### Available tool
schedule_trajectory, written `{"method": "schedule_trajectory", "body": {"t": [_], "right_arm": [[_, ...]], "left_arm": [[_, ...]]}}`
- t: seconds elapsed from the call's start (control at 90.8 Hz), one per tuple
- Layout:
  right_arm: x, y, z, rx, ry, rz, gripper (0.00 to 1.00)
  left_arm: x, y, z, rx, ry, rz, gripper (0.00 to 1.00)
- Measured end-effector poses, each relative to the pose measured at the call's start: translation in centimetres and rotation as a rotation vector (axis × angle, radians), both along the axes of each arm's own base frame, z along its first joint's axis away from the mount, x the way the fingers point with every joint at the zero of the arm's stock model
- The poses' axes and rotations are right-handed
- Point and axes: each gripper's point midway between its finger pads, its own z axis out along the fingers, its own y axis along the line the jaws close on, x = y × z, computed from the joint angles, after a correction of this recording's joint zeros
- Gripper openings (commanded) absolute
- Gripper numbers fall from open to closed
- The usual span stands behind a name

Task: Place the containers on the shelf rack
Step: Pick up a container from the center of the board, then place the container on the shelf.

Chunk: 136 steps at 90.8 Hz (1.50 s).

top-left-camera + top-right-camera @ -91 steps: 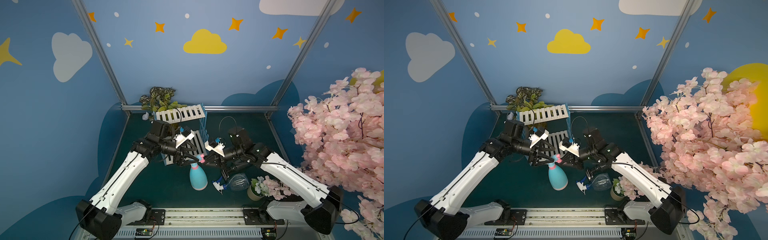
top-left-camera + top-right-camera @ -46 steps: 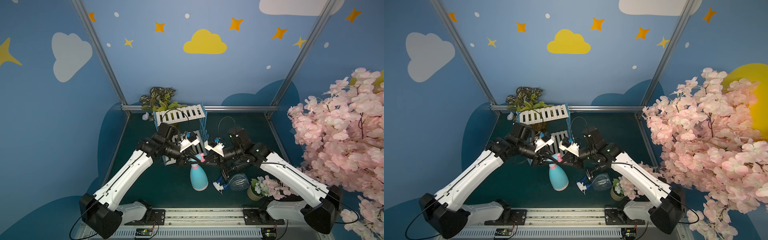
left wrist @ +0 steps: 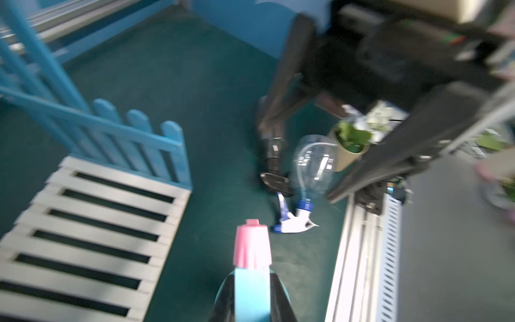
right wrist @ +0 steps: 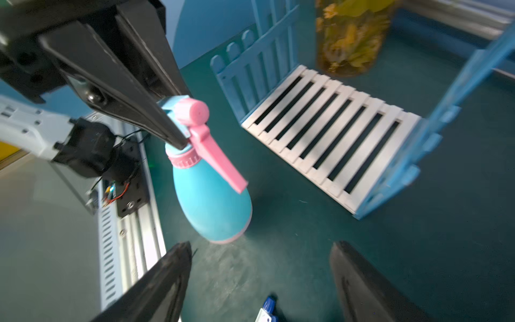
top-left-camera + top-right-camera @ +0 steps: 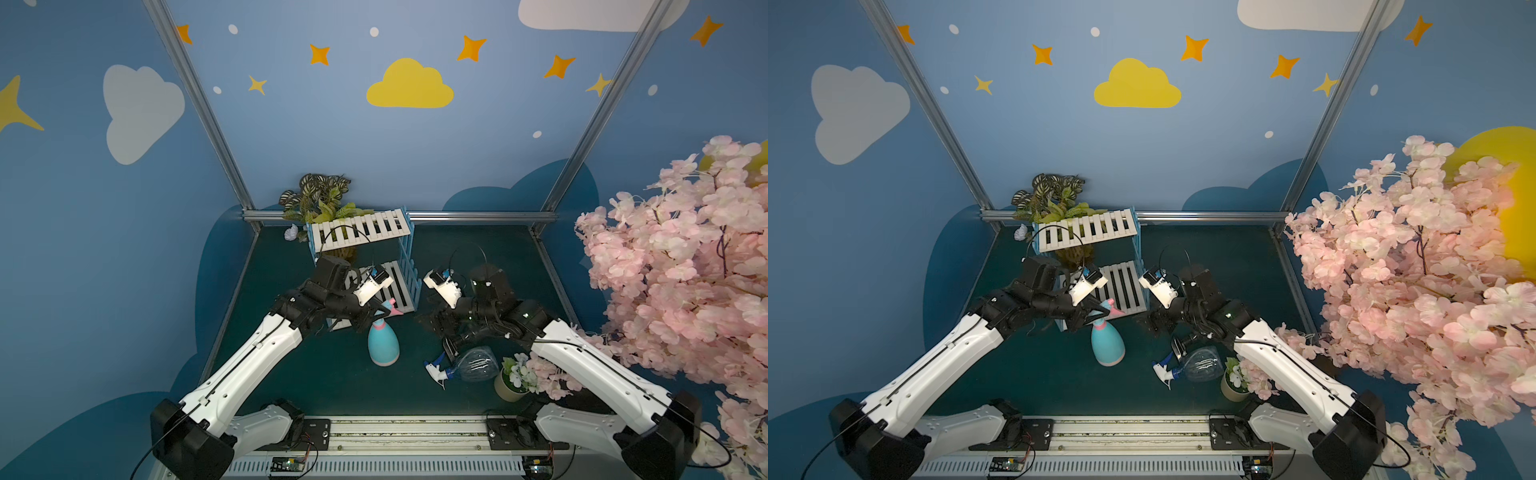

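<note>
My left gripper will next carry the bottle outward, away from my right gripper, onto the end of the bare lower slats lying outward of it, and release it.
The light blue bottle with pink trim (image 5: pixel 383 347) (image 5: pixel 1108 347) (image 4: pixel 211 200) hangs above the green mat in front of the shelf rack (image 5: pixel 361 228) (image 5: pixel 1086 228) (image 3: pixel 92 223) (image 4: pixel 334 131). My left gripper (image 5: pixel 380 309) (image 5: pixel 1100 309) (image 3: pixel 252 278) is shut on its blue spray head, just behind the pink nozzle. My right gripper (image 5: pixel 432 322) (image 5: pixel 1154 322) (image 4: pixel 260 246) hangs open and empty to the bottle's right. The clear bottle (image 5: pixel 473 365) (image 5: pixel 1200 363) (image 3: pixel 312 164) lies on its side. Beside it shows the dark bottle's black trigger (image 5: pixel 449 345) (image 5: pixel 1179 345); its body is mostly hidden under the right arm.
A cream pot of white flowers (image 5: pixel 513 380) (image 5: pixel 1235 380) stands right of the clear bottle. An amber vase with a plant (image 5: pixel 320 199) (image 4: pixel 351 36) is behind the rack. Pink blossom branches (image 5: pixel 685 270) crowd the right side. The arms' rail (image 5: pixel 407 432) runs along the front.
The left gripper moved in and shut on the blue bottle's head. The right gripper let go of that bottle, opened and drew back to the right.
</note>
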Motion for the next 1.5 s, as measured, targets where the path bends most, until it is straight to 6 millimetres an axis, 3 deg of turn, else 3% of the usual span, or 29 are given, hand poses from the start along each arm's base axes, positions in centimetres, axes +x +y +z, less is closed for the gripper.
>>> {"method": "schedule_trajectory", "body": {"t": [0.242,0.485,0.694,1.068,1.277,1.498], "right_arm": [[1.2,-3.9,2.8,0.107,-0.134,-0.216,0.9],[1.1,-6.5,2.9,0.145,-0.183,-0.321,0.92],[1.3,-7.2,3.3,0.174,-0.193,-0.356,0.93],[2.2,-6.5,2.5,0.179,-0.152,-0.368,0.93],[2.3,-6.5,2.2,0.175,-0.145,-0.371,0.93],[2.4,-6.6,2.2,0.179,-0.14,-0.378,0.93]], "left_arm": [[7.7,2.0,-0.5,0.182,-0.101,0.328,0.03],[11.5,6.3,-1.5,0.298,-0.152,0.537,0.03],[12.8,9.5,-3.8,0.308,-0.139,0.653,0.02],[14.3,10.6,-2.8,0.248,-0.172,0.723,0.03],[14.3,11.0,-3.6,0.256,-0.153,0.73,0.3],[13.8,11.9,-4.9,0.267,-0.116,0.751,0.4]]}}
